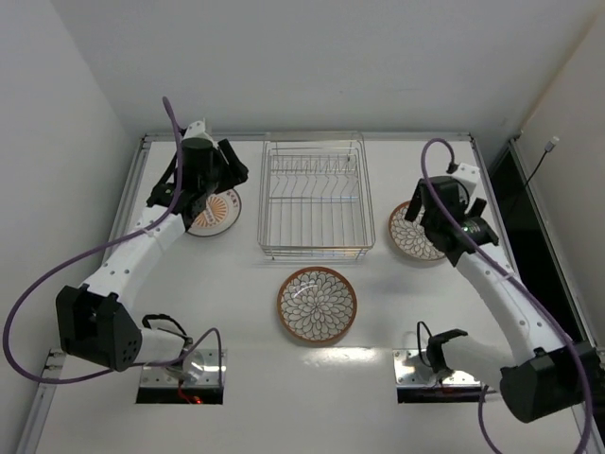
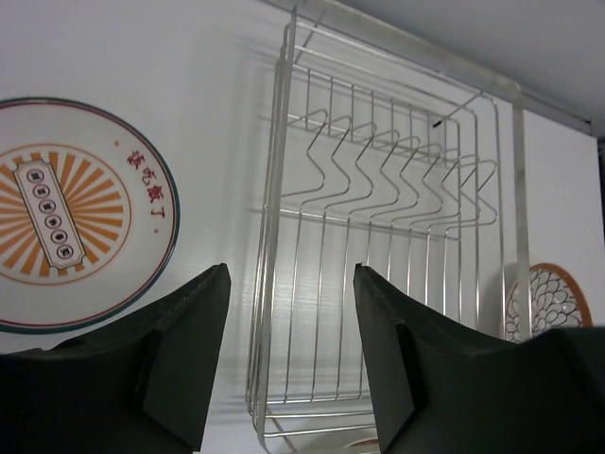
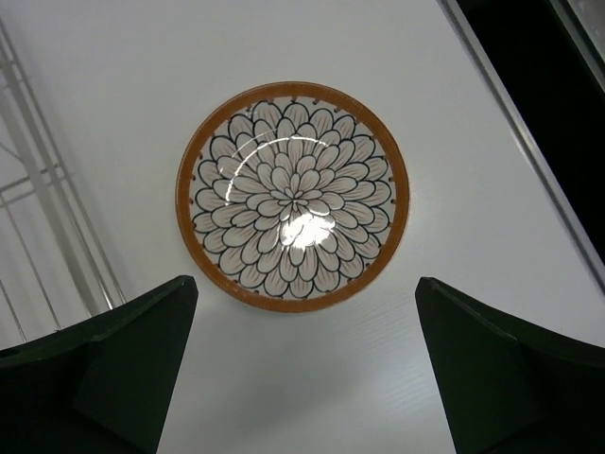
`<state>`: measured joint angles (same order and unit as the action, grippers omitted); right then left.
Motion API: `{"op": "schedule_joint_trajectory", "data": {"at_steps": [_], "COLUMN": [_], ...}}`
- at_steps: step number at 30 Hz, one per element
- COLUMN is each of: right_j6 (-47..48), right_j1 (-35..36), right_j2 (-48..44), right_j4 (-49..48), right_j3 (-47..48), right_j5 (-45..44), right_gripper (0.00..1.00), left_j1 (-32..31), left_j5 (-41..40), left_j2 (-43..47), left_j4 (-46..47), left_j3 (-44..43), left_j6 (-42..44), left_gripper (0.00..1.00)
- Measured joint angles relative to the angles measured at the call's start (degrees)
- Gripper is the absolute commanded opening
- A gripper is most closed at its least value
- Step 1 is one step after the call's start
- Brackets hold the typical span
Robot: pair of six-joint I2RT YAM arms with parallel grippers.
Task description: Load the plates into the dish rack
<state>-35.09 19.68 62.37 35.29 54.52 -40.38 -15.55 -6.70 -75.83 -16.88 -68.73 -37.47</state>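
Note:
My right gripper lowers and shifts toward the dark gap next, tilting over to straddle the smaller petal plate's rim on that side, because the smaller plate lies flat.
The wire dish rack [image 1: 315, 199] stands empty at the back centre of the table. A large petal-pattern plate [image 1: 317, 305] with an orange rim lies flat in front of it. To the rack's left lies a sunburst plate [image 1: 219, 212] [image 2: 66, 213], partly covered by my left gripper [image 1: 200, 192], which hovers open [image 2: 291, 284] with nothing between its fingers, over the table between that plate and the rack [image 2: 378, 236]. A smaller petal plate [image 1: 412, 234] [image 3: 293, 196] lies right of the rack. My right gripper [image 1: 446, 225] [image 3: 305, 293] hangs wide open above it.
A metal rail [image 1: 312, 136] borders the table's back edge and sides. White walls close in on the left and behind. A dark gap [image 1: 510, 199] runs along the right edge. Both arm bases sit at the near edge.

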Motion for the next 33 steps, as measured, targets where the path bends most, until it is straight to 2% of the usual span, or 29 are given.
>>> {"op": "schedule_joint_trajectory", "data": {"at_steps": [6, 9, 13, 17, 22, 28, 33], "right_j6": [1.7, 2.1, 1.9, 1.5, 1.2, -2.5, -7.4], "right_j1": [-18.1, -24.2, -34.4, -44.0, -48.8, -50.9, -51.4], "right_j2": [0.2, 0.8, 5.2, 10.7, 13.7, 23.2, 28.3], "right_j4": [-6.6, -8.8, -13.9, -17.3, -19.4, -26.6, -32.6], "right_j3": [-3.7, -6.9, -12.0, -17.4, -18.3, -18.4, -19.0], "right_j5": [15.4, 23.7, 37.4, 49.2, 56.7, 65.1, 70.6], "right_gripper": [1.0, 1.0, 0.96, 0.96, 0.96, 0.83, 0.8], "left_j1": [0.0, 0.0, 0.0, 0.0, 0.0, 0.0, 0.0], "left_j5": [2.4, 2.8, 2.8, 2.8, 2.9, 2.9, 2.9], "left_j2": [-0.8, -0.8, -0.8, -0.8, -0.8, -0.8, -0.8], "left_j4": [-0.1, 0.0, 0.3, 0.3, 0.5, 0.7, 0.7], "left_j3": [0.5, 0.7, 1.1, 1.2, 1.2, 1.2, 1.2], "left_j6": [0.2, 0.2, 0.2, 0.6, 0.8, 0.8, 0.8], "left_gripper": [0.52, 0.52, 0.52, 0.52, 0.52, 0.52, 0.52]}}
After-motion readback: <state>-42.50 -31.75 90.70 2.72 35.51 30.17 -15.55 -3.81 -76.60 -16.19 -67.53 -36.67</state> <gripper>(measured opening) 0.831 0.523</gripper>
